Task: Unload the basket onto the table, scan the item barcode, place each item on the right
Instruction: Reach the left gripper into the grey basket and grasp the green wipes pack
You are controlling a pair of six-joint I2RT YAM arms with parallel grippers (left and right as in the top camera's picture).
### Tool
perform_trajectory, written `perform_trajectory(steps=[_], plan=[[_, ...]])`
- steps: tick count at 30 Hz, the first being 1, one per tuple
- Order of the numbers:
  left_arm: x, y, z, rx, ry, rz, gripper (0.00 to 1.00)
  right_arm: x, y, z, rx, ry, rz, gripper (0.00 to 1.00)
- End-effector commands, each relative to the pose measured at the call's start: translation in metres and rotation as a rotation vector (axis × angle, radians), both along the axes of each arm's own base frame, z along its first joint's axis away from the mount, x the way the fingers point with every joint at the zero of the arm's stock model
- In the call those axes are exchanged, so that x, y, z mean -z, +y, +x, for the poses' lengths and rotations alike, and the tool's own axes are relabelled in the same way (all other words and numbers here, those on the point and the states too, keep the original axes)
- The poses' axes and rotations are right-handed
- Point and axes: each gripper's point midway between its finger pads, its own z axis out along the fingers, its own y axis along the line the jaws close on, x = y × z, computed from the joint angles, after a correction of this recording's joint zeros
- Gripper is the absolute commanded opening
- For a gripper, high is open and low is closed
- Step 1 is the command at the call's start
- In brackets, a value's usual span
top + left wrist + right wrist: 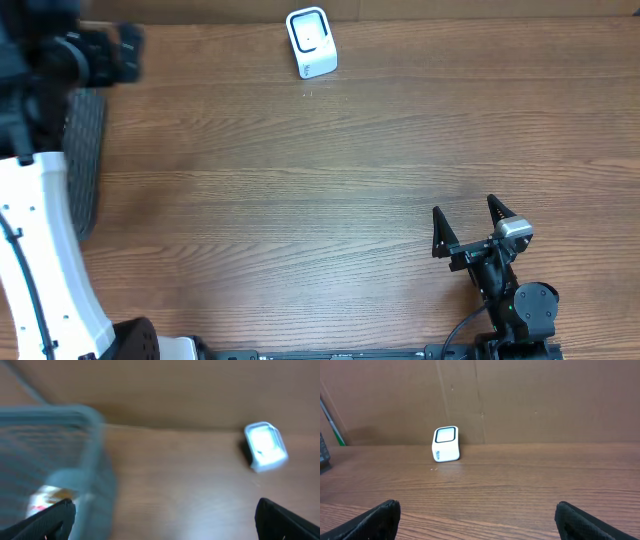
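Observation:
The left gripper will next move over, tilt down and lower into the open basket, since the item is below the gripper, with mesh around it.
The white barcode scanner (311, 42) stands at the table's far edge, its window facing up and forward; it also shows in the left wrist view (265, 446) and the right wrist view (446, 443). A blurred white-and-yellow item (47, 497) lies inside a grey mesh basket (60, 445); no barcode can be made out on it. My left gripper (165, 527) hovers open beside the basket's far corner, holding nothing. At the front right, my right gripper (468, 222) rests low over the table, open and empty, facing the scanner from far off.
The dark mesh basket (85, 160) sits along the left edge, partly under the white left arm (45, 260). A brown cardboard wall (520, 400) closes off the back of the wooden table (300, 220).

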Motion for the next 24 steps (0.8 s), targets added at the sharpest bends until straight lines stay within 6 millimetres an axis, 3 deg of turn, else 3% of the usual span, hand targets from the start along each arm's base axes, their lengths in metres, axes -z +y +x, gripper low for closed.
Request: perform_trajectory(steps=[1, 6, 10, 19, 24], plan=[[-0.020, 0.049, -0.010, -0.110, -0.062, 0.058, 0.99, 0.002, -0.003, 0.001, 0.013, -0.003, -0.006, 1.00], [-0.022, 0.118, -0.029, -0.276, -0.076, 0.076, 1.00, 0.002, -0.003, 0.001, 0.013, -0.003, -0.006, 1.00], [0.005, 0.159, -0.039, -0.359, -0.006, 0.042, 1.00, 0.002, -0.003, 0.001, 0.013, -0.003, -0.006, 1.00], [0.096, 0.208, -0.034, -0.335, 0.210, -0.045, 1.00, 0.002, -0.003, 0.001, 0.013, -0.003, -0.006, 1.00], [0.146, 0.218, -0.018, -0.264, 0.290, -0.106, 1.00, 0.002, -0.003, 0.001, 0.013, -0.004, -0.007, 1.00]])
